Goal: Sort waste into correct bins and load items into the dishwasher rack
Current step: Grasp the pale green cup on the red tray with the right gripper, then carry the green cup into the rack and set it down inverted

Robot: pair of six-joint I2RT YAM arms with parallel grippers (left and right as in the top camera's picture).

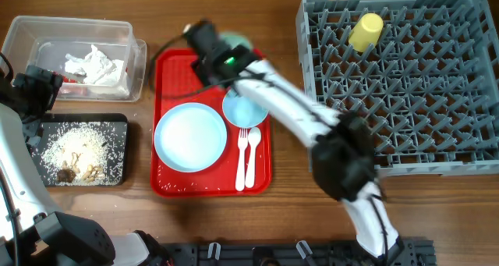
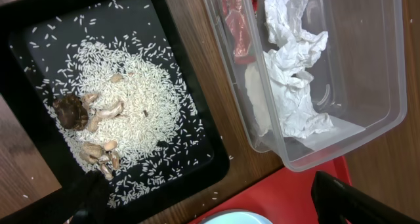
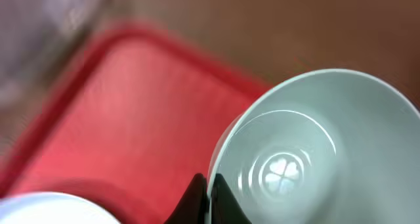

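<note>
To the right of my right gripper in the overhead view are the rack's empty wires beside the yellow cup: I need to swing over, tip the pale-green bowl onto them and release.
My right gripper [image 3: 210,184] is shut on the rim of the pale-green bowl [image 3: 315,145], just over the back of the red serving tray [image 3: 131,106]. From overhead, the right gripper [image 1: 209,44] hides most of that bowl [image 1: 238,40]. On the tray lie the light-blue plate [image 1: 190,136], light-blue bowl [image 1: 245,108], white fork [image 1: 241,158] and spoon [image 1: 254,153]. The yellow cup [image 1: 366,32] sits in the grey dishwasher rack [image 1: 405,102]. My left gripper [image 2: 216,211] hangs open between the black tray [image 2: 39,27] of rice and scraps [image 2: 125,99] and the clear tub [image 2: 367,66] holding napkins [image 2: 295,73] and a red wrapper [image 2: 237,23].
The clear tub [image 1: 47,40] and black tray [image 1: 117,125] stand at the left, the red serving tray [image 1: 168,71] in the middle, the rack at the right. A few rice grains lie on the wood [image 2: 216,194] beside the black tray.
</note>
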